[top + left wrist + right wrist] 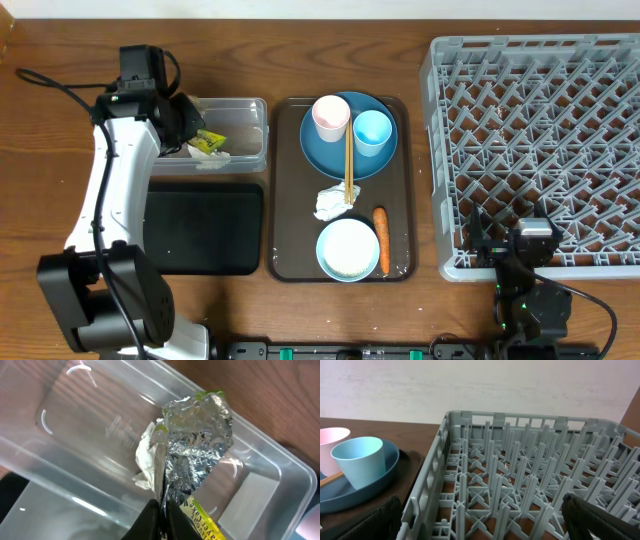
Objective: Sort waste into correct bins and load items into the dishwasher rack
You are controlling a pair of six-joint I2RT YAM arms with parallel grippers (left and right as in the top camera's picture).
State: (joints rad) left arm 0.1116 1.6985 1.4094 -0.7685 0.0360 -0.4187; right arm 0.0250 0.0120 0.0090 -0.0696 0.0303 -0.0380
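Note:
My left gripper should shift slightly outward and down, staying above the clear tub's white tissue, before it releases the wrapper.
My left gripper (190, 135) is shut on the yellow-green wrapper (197, 435), silver side out, and holds it over the clear tub (250, 110); the fingertips (162, 512) pinch one end of it. A white tissue (147, 457) lies in the tub under it. On the brown tray, the dark-blue plate (335, 160) carries the pink cup (331, 118), the light-blue cup (372, 132) and the chopsticks (348, 165). In front lie a tissue (332, 203), the carrot (380, 254) and the pale-blue bowl (348, 250). My right gripper (487, 520) is open at the front left corner of the grey rack (540, 140).
The black tray (205, 230) lies in front of the tub, beside the brown serving tray (290, 200). The rack's left wall (427, 490) stands between my right gripper and the light-blue cup (362, 460).

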